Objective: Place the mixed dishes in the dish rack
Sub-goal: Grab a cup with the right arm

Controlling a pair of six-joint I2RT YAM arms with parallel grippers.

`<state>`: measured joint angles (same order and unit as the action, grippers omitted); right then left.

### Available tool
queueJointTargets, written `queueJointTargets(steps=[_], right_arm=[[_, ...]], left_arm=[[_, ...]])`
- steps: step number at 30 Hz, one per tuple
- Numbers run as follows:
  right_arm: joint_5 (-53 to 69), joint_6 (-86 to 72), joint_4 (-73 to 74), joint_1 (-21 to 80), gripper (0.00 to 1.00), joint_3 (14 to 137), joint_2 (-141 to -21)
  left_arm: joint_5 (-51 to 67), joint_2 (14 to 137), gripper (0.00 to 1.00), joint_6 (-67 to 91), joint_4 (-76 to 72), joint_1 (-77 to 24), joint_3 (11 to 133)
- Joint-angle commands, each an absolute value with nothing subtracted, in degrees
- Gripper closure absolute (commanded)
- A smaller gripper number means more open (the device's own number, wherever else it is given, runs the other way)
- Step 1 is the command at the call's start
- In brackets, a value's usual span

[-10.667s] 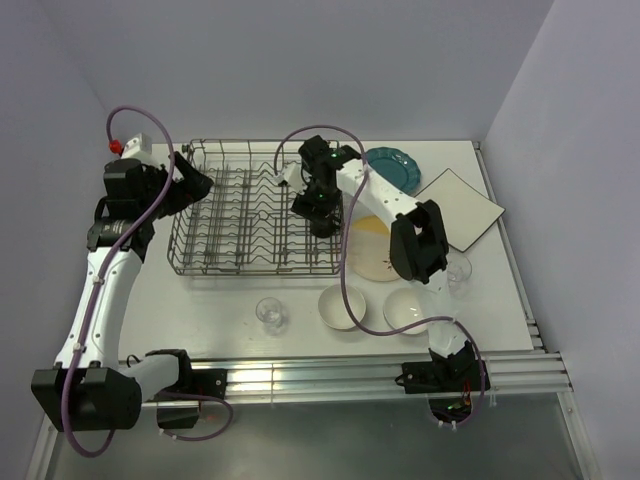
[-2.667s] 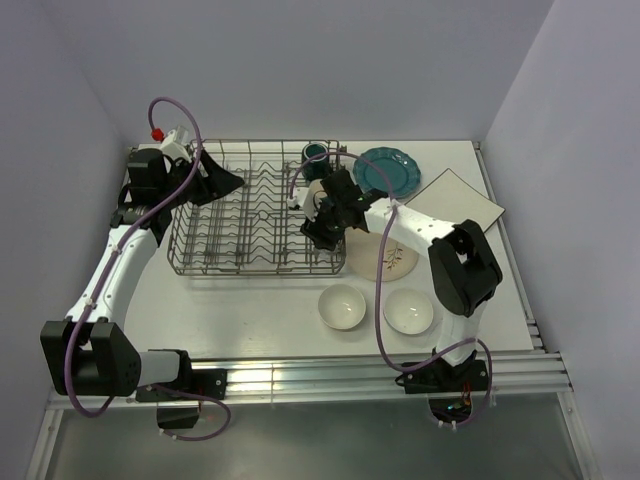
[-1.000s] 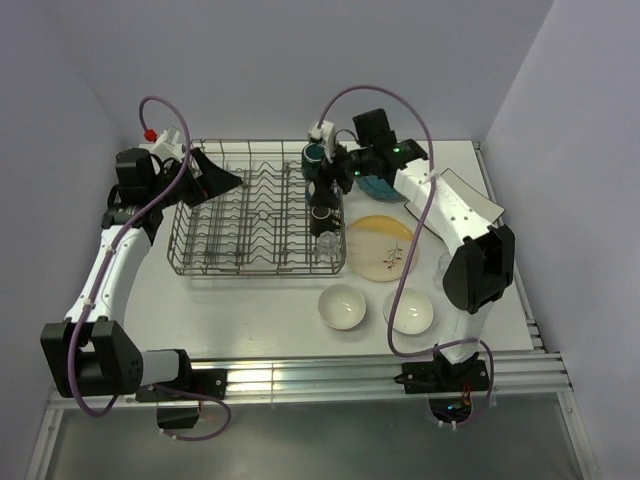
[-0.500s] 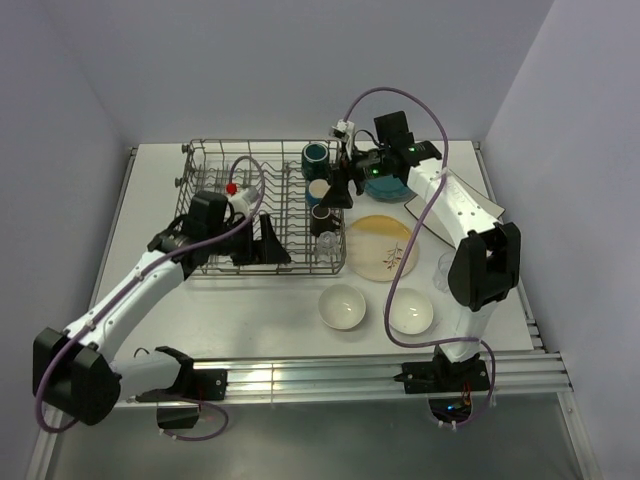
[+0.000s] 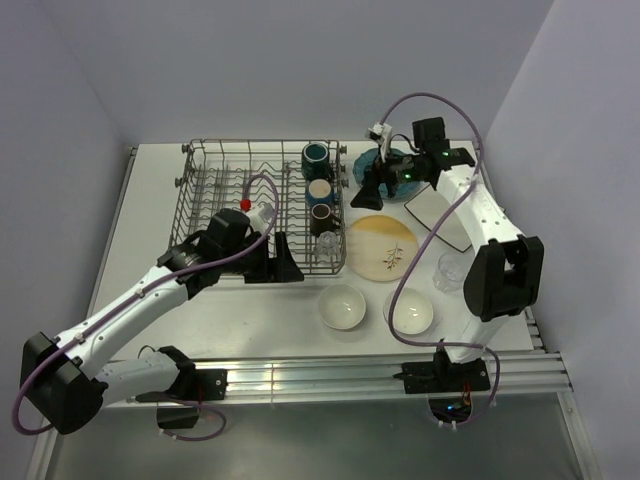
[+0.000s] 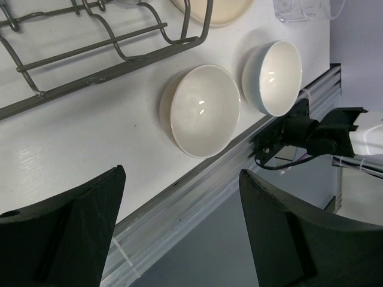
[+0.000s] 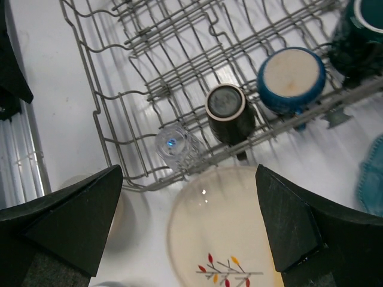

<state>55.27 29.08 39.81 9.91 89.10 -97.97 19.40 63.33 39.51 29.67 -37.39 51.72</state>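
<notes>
My right gripper will next swing back and to the right in the top view. Then it will go down onto the clear glass cup.
The grey wire dish rack (image 5: 230, 205) holds a teal mug (image 5: 316, 157), a blue mug (image 5: 320, 189), a dark mug (image 5: 322, 214) and a clear glass (image 5: 326, 244) along its right side. On the table lie the yellow-cream plate (image 5: 383, 247), two white bowls (image 5: 342, 307) (image 5: 411, 310), a white square plate (image 5: 441, 216), a teal plate (image 5: 366, 161) and another glass (image 5: 450, 271). My left gripper (image 5: 287, 263) stands open and empty at the rack's front edge, above and left of the bowls (image 6: 203, 110). My right gripper (image 5: 370, 188) hangs open and empty by the teal plate, behind the yellow-cream plate (image 7: 227, 239).
The aluminium rail (image 5: 330, 375) runs along the near table edge, close below the bowls. The right arm's purple cable (image 5: 405, 290) loops over the table between plate and bowls. Upright tines fill the rack's left and middle rows (image 7: 173, 54).
My left arm has swung from the rack's back left corner to its front edge. My right arm has drawn right, from over the mugs toward the teal plate.
</notes>
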Motion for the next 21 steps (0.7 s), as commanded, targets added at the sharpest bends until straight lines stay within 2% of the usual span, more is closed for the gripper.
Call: queueJointTargets(steps=[1, 14, 21], right_arm=[[54.1, 32.7, 41.7, 7.9, 0.00, 88.3, -93.6], [49.6, 41.2, 43.9, 0.4, 0.00, 76.1, -81.1], [44.9, 38.8, 48.2, -7.0, 0.00, 75.6, -77.1]], left_arm=[[15.3, 63.3, 0.16, 41.0, 26.7, -38.8, 51.6], [11.1, 62.6, 0.16, 37.4, 26.5, -39.9, 51.2], [9.3, 61.6, 0.16, 36.1, 26.2, -39.9, 51.2]])
